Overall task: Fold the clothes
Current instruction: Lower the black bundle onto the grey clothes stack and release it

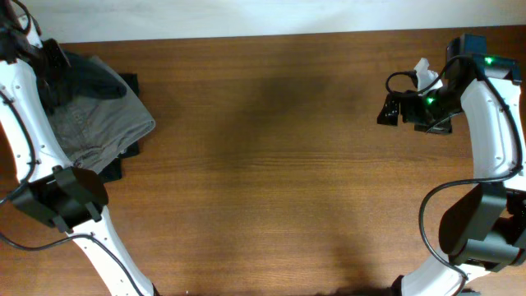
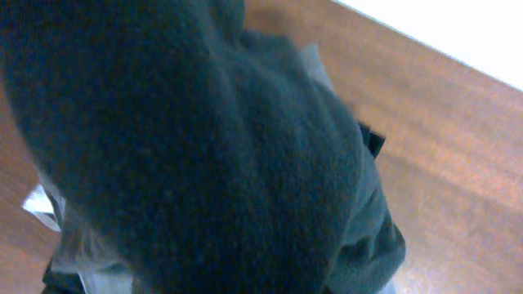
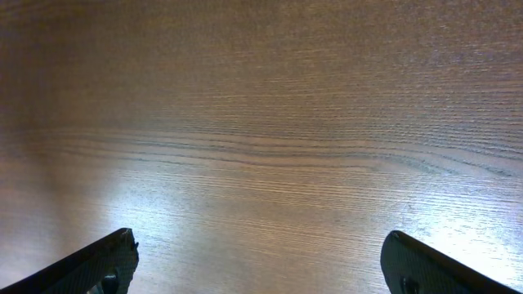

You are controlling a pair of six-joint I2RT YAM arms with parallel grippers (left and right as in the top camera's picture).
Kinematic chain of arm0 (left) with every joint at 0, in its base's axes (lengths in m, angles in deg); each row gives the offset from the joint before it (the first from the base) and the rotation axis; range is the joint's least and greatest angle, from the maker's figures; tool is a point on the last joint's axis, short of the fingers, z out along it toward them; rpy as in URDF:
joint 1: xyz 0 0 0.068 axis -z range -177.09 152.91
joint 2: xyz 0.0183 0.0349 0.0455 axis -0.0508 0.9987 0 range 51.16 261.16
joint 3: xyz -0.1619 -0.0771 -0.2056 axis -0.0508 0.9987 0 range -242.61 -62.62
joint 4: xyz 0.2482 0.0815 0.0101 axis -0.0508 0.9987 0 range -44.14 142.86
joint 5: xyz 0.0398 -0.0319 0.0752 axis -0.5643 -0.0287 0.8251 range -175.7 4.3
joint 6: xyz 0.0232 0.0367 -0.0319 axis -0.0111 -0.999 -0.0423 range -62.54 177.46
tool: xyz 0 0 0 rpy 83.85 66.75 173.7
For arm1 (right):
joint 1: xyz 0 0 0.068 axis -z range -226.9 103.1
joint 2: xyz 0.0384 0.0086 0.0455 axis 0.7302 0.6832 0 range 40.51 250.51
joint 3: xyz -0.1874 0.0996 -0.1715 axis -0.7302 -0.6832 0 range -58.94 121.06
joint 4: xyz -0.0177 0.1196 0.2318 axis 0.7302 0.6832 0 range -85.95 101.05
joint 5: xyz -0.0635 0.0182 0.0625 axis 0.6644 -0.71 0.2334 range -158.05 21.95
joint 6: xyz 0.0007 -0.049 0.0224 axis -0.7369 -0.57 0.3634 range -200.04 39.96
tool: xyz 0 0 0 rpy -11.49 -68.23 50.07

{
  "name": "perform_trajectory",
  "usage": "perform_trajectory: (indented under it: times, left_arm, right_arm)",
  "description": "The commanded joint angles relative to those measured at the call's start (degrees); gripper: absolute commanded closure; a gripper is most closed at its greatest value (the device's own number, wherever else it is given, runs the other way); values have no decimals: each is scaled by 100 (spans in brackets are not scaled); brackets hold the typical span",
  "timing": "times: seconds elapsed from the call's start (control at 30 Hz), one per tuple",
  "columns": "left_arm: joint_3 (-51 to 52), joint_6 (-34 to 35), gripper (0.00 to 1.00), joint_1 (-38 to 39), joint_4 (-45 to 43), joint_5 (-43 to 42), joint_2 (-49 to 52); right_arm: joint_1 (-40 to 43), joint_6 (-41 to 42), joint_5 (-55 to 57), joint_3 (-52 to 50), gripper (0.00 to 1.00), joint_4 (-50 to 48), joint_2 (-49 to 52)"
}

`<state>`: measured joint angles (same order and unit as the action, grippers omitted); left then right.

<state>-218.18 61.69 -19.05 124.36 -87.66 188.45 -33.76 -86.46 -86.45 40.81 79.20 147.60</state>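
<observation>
I will next lower my left gripper onto the folded grey trousers below it and release the T-shirt's edge there, as the T-shirt's cloth still hangs above them.
The clothes, a dark charcoal T-shirt (image 1: pixel 94 76), lie bunched on top of a pile at the table's far left. My left gripper (image 1: pixel 51 62) is at the bunch's left edge and appears shut on a fold of it. In the left wrist view the dark cloth (image 2: pixel 204 147) hangs right in front of the lens and hides both fingers. My right gripper (image 1: pixel 390 107) hovers at the far right over bare wood. It is open (image 3: pixel 261 273), with nothing between its two dark fingertips (image 3: pixel 114 261).
Folded grey trousers (image 1: pixel 99 123) lie under the T-shirt, on a black folded garment (image 1: pixel 115 168) whose corners stick out. The table's back edge (image 1: pixel 263 34) meets a white wall. The right arm's base (image 1: pixel 362 294) stands at the front right.
</observation>
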Motion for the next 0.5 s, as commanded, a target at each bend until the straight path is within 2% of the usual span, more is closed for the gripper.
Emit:
perform_trajectory:
  times: [0.0,0.23,0.33,0.37,0.4,0.47]
  left_arm:
    - [-79,-120,100,-42,188,22,57]
    - [-79,739,99,-214,962,22,190]
    - [-79,820,96,-363,1250,17,199]
    - [-79,820,90,-413,1344,17,199]
    - [-79,817,79,-452,1427,15,199]
    - [-79,817,27,-533,1631,-85,199]
  right_arm:
    - [39,4,50,-22,1,2,33]
    - [39,4,50,-22,1,2,33]
    - [39,4,50,-22,1,2,33]
    - [39,4,50,-22,1,2,33]
    - [39,4,50,-22,1,2,33]
    - [39,4,50,-22,1,2,33]
